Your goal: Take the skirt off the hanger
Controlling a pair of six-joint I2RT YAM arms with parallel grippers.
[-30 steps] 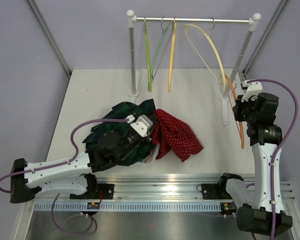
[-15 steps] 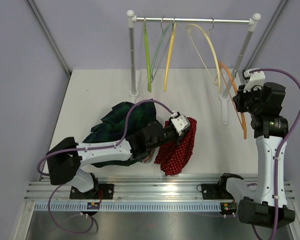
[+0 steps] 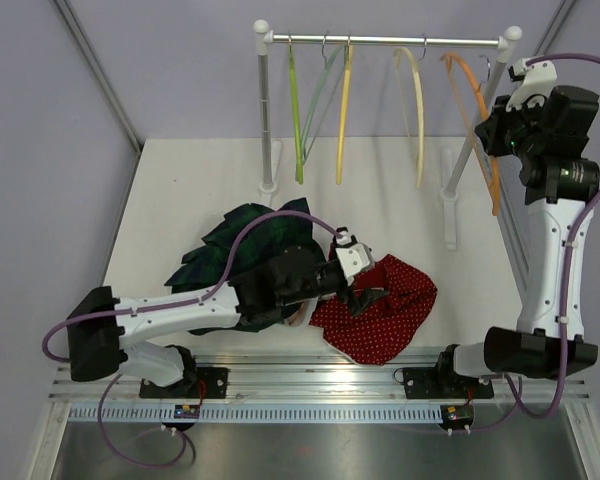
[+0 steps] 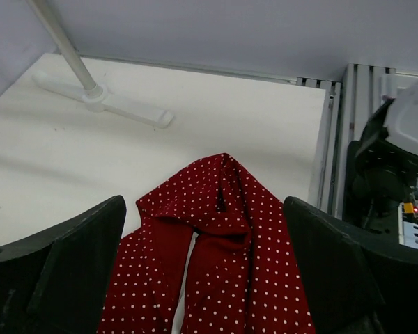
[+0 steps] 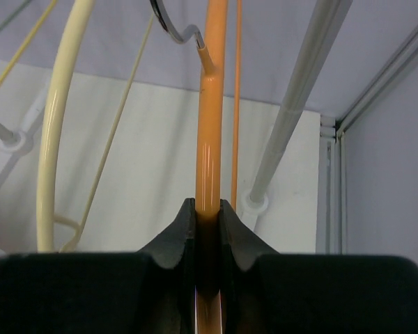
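The hook of the orange hanger is short of the bar. The hanger will next be carried outward by my right gripper to the bar's end [image 3: 493, 43] beside the post, and then my right gripper will open.
The red polka-dot skirt [image 3: 385, 312] lies crumpled on the white table, off any hanger. In the left wrist view the skirt [image 4: 219, 264] lies between and below my spread fingers [image 4: 70, 264]. My left gripper [image 3: 366, 296] is open just above the skirt's left part and holds nothing. My right gripper [image 3: 497, 128] is raised high at the right end of the rail [image 3: 380, 41] and is shut on the orange hanger [image 3: 472, 88]. In the right wrist view the pads [image 5: 184, 229] clamp the orange hanger's [image 5: 212, 104] arm, with its metal hook [image 5: 173, 26] above.
A dark green plaid garment [image 3: 245, 240] lies under my left arm. Green [image 3: 297, 110], yellow [image 3: 342, 110] and cream [image 3: 416, 100] hangers hang from the rail. The rack's posts [image 3: 266, 110] and feet [image 3: 450, 215] stand at the back of the table.
My left gripper has opened and let go of the red skirt, which now lies spread further right. My right arm has lifted the orange hanger up to the rail.
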